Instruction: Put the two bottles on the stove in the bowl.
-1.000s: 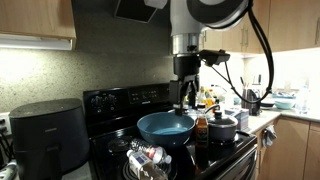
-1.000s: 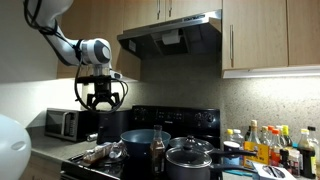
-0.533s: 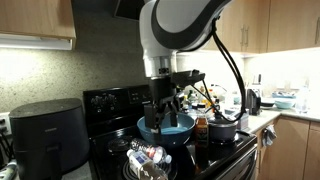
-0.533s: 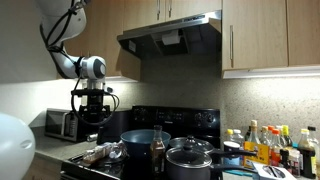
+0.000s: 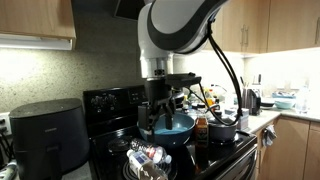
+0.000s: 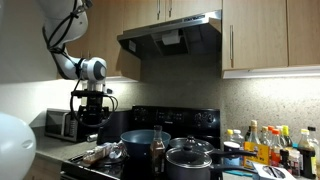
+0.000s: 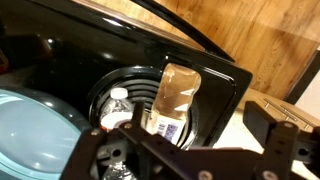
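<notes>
The labelled brown bottle's body (image 5: pixel 147 166) (image 7: pixel 174 102) comes next for my gripper, which first lowers away from the blue bowl, turning slightly, to get to it.
A brown plastic bottle (image 7: pixel 176 93) with a label lies on its side on the front burner. A second, crumpled bottle with a white cap (image 7: pixel 119 97) lies beside it. Both show as a heap in both exterior views (image 5: pixel 148 155) (image 6: pixel 105 152). The blue bowl (image 5: pixel 172 130) (image 6: pixel 140 138) (image 7: pixel 30 130) sits on the stove next to them. My gripper (image 5: pixel 160 120) (image 6: pixel 92 116) (image 7: pixel 190 140) is open and empty. It hovers above the bowl's edge and the bottles, touching neither.
A dark sauce bottle (image 5: pixel 201 128) (image 6: pixel 157 150) and a lidded pot (image 5: pixel 222 127) (image 6: pixel 190 160) stand on the stove by the bowl. A black air fryer (image 5: pixel 45 135) and a microwave (image 6: pixel 62 123) stand to the left of the stove. Several condiment bottles (image 6: pixel 265 145) stand on the counter.
The arm has swung down and across toward the lying bottles. It has barely moved in the last half second. The gripper stayed open.
</notes>
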Controlling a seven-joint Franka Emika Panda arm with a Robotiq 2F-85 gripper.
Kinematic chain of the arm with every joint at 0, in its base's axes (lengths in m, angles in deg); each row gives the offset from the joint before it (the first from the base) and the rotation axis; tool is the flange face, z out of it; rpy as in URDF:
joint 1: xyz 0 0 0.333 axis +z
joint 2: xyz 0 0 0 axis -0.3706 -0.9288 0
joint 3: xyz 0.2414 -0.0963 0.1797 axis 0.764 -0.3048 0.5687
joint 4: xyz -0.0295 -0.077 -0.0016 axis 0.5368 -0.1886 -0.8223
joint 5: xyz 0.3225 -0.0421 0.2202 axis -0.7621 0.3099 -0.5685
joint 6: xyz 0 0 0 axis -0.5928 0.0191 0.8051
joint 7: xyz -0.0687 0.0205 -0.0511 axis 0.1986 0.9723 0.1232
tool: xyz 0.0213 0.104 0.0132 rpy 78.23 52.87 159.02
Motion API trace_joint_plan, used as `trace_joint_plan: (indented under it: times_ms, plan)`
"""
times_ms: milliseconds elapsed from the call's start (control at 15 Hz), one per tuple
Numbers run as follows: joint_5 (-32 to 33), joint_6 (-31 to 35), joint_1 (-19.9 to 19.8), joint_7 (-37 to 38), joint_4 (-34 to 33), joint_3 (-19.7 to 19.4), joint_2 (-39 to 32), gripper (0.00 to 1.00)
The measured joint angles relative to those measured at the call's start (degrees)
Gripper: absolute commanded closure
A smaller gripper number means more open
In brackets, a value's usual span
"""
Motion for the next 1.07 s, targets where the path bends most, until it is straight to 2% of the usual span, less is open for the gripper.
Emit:
trace_joint_plan:
  times_ms: [267,533,800,1067]
  plan:
    - [-0.81,3.53,1.61,1.33,-4.46,-0.01,-6.85,0.0]
    - [0.05,3.7,3.35,3.82,-8.61,-0.74,-13.62,0.0]
    - [1.25,3.7,4.75,7.29,-11.26,-3.01,-18.64,0.0]
    - [1.62,3.7,5.48,11.76,-12.18,-5.64,-20.74,0.0]
